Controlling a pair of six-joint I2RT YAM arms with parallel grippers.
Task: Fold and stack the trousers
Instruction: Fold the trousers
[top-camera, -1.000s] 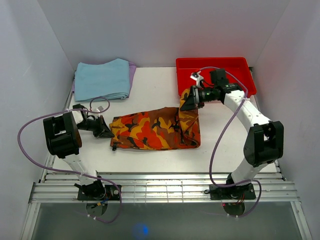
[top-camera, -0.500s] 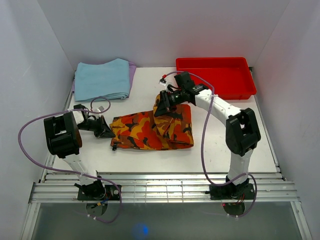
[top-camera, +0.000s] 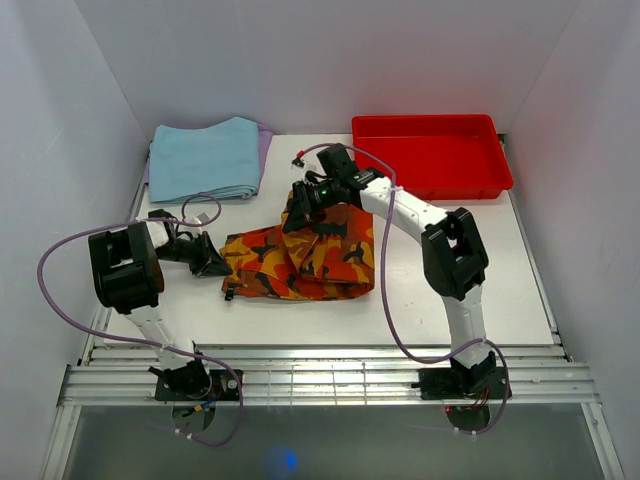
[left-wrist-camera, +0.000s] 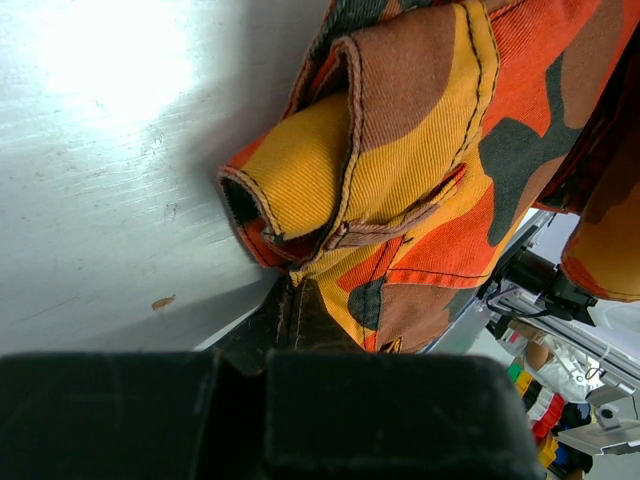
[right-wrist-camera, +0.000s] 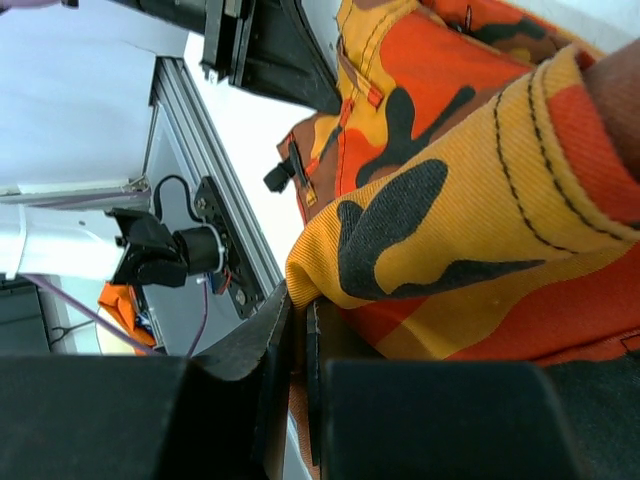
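I should next move my right gripper to the left in the top view and let go of the trousers' hem over the end of the trousers by my left gripper, because that end lies uncovered.
The camouflage trousers (top-camera: 300, 265) lie across the middle of the table, orange, red, yellow and black. My left gripper (top-camera: 212, 262) is shut on their left end, low at the table; the waistband fold fills the left wrist view (left-wrist-camera: 400, 180). My right gripper (top-camera: 297, 210) is shut on the right end of the trousers and holds it lifted above the middle of the cloth, folded over to the left. The pinched hem shows in the right wrist view (right-wrist-camera: 450, 240).
A folded light blue cloth (top-camera: 205, 160) lies at the back left. A red plastic tray (top-camera: 432, 153) stands at the back right. White walls close in the table on three sides.
My right gripper has carried the right end of the trousers from beside the red tray leftward over the middle, folding the cloth over itself. The left gripper has not moved.
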